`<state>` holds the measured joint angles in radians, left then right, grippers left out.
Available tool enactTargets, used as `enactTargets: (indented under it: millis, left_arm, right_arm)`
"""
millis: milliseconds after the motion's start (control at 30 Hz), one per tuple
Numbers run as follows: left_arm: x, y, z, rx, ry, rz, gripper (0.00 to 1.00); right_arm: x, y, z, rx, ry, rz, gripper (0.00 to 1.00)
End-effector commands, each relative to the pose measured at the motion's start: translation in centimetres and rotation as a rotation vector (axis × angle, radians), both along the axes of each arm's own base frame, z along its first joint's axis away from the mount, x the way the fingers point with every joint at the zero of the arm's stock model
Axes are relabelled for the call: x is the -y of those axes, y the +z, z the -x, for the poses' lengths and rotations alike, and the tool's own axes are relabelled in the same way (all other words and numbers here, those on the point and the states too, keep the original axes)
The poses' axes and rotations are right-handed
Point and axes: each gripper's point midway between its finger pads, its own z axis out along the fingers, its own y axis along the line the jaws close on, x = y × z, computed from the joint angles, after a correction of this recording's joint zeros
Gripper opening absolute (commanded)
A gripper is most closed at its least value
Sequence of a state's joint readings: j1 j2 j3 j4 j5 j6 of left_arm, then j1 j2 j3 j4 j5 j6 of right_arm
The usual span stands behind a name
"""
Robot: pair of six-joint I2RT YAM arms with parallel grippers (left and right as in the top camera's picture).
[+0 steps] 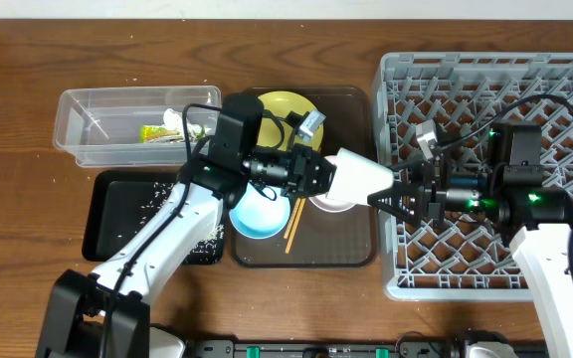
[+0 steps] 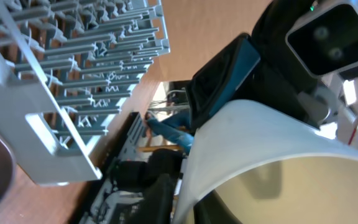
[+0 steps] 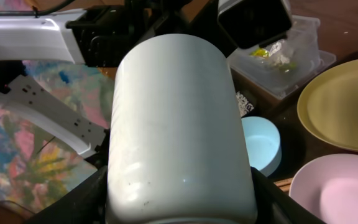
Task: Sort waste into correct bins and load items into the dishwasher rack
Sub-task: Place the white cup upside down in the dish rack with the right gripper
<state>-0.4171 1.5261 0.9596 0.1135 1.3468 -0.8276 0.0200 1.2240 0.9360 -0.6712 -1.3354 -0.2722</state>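
Next I will bring the cup (image 1: 361, 179) in my right gripper mouth-down to the grey rack's empty near rows, below and right in the overhead view, lower and release.
A small white cup (image 1: 361, 179) hangs on its side between my two grippers, above the brown tray's right part. My left gripper (image 1: 318, 177) is shut on its rim; the left wrist view shows the cup's pale inside (image 2: 291, 180). My right gripper (image 1: 391, 194) grips its base, fingers at both sides (image 3: 179, 205) of the cup (image 3: 179, 124). The yellow plate (image 1: 285, 104), light blue bowl (image 1: 257, 217), pink bowl (image 1: 328, 205) and chopsticks (image 1: 291, 227) lie on the brown tray. The grey rack (image 1: 565, 89) stands at the right.
The clear tub (image 1: 97, 124) at the back left holds the yellow-and-green wrapper (image 1: 157, 132). The black tray (image 1: 117, 214) in front of it holds scattered rice grains (image 1: 152, 199). The brown serving tray (image 1: 351, 254) sits between the bins and the rack.
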Motion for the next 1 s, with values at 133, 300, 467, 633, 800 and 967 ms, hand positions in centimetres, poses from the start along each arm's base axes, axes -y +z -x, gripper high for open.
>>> enactTargets:
  millis: [133, 300, 467, 633, 800, 967]
  left_arm:
    - [0.0, -1.6, -1.5, 0.186, 0.070, -0.062, 0.49]
    - [-3.6, -7.6, -4.7, 0.244, 0.265, -0.383, 0.58]
    - [-9.9, -9.7, -6.2, 0.288, 0.405, -0.639, 0.63]
    - [-15.6, -7.0, -6.0, 0.347, 0.551, -0.754, 0.63]
    - [-20.5, -4.3, -4.9, 0.385, 0.725, -0.862, 0.63]
    - [-24.7, -3.3, -4.0, 0.405, 0.865, -1.008, 0.63]
  right_arm:
    - [1.0, -2.5, -2.0, -0.077, -0.144, 0.162, 0.34]
    - [4.1, -5.4, -3.8, -0.132, -0.366, 0.394, 0.27]
    - [7.7, -4.8, -3.8, -0.145, -0.555, 0.582, 0.26]
    - [12.3, -2.6, -2.4, -0.230, -0.776, 0.780, 0.08]
    - [15.8, -1.7, -0.8, -0.329, -0.956, 0.904, 0.01]
    - [19.3, -3.1, 0.6, -0.488, -1.126, 0.995, 0.01]
